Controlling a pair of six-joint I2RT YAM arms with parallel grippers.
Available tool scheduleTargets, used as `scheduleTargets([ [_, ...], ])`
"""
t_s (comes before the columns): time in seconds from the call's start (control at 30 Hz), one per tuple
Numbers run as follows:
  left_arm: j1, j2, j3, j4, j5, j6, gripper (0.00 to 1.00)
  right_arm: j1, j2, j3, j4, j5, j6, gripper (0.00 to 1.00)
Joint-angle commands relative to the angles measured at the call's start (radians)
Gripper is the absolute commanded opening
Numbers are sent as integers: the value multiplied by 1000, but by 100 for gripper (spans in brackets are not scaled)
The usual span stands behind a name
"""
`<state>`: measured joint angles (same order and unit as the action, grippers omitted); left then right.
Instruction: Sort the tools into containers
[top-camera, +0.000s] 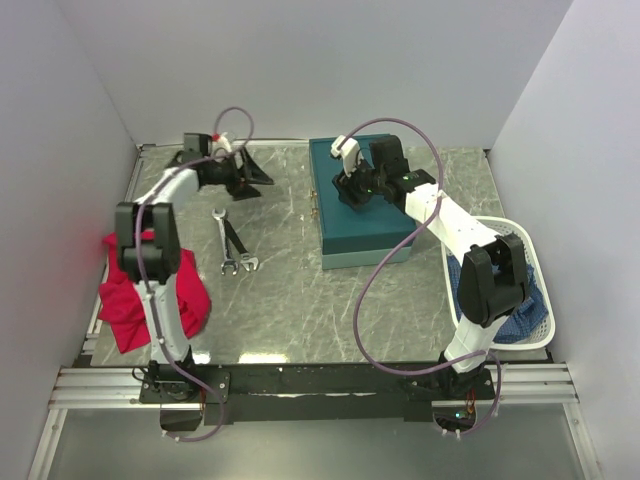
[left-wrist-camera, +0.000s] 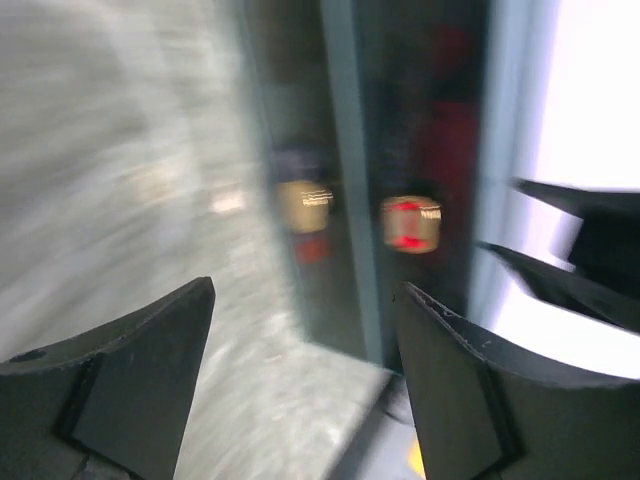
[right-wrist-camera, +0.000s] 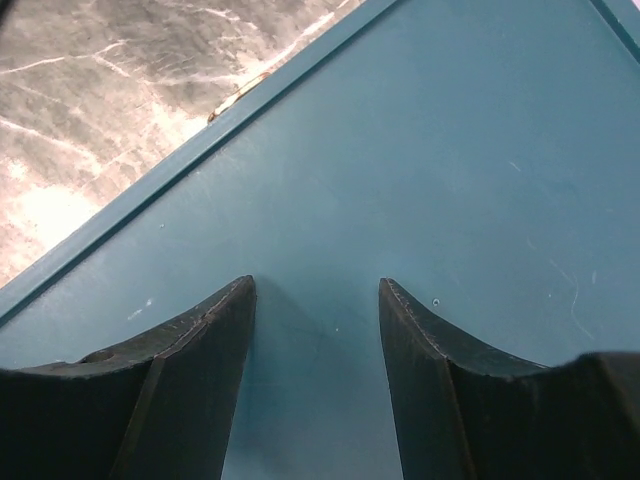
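Observation:
I should draw my left gripper back next and turn its fingers downward, as they point at the box. Then I should lower them to the long silver wrench's handle (top-camera: 224, 239).
The teal box (top-camera: 365, 215) lies closed at the back middle of the table. My right gripper (top-camera: 353, 192) hovers just over its lid (right-wrist-camera: 450, 150), open (right-wrist-camera: 316, 282), with nothing between the fingers. My left gripper (top-camera: 257, 176) is at the back left, low over the table and pointing toward the box. Its jaws stand wide open and empty (left-wrist-camera: 308, 290); the left wrist view is blurred, with the box's side (left-wrist-camera: 345, 150) ahead. Silver wrenches (top-camera: 231, 246) lie on the table in front of the left gripper. The white basket (top-camera: 521, 262) with blue lining stands at the right edge.
A red cloth (top-camera: 125, 300) lies bunched at the left edge beside the left arm. White walls close in the table at the back and on both sides. The right arm's cable (top-camera: 385, 270) loops over the table in front of the box.

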<state>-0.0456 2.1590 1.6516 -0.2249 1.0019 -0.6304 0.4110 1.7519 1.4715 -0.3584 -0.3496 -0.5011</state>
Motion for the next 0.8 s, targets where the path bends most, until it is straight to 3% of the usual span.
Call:
scheduleTargets([
  [0.0, 43, -244, -25, -463, -471, 327, 78, 14, -25, 3, -102, 35, 15, 61],
  [0.03, 43, -260, -50, -508, -594, 351, 76, 17, -28, 1, -102, 37, 13, 61],
  [0.17, 38, -343, -165, -577, -779, 356, 75, 22, -29, 3, -100, 34, 9, 62],
  [0.43, 26, -375, -334, -528, -922, 305, 74, 20, -12, 18, -83, 26, 15, 62],
  [0.77, 12, -226, -220, -496, -974, 317, 71, 20, -57, -56, -62, 32, -4, 62],
])
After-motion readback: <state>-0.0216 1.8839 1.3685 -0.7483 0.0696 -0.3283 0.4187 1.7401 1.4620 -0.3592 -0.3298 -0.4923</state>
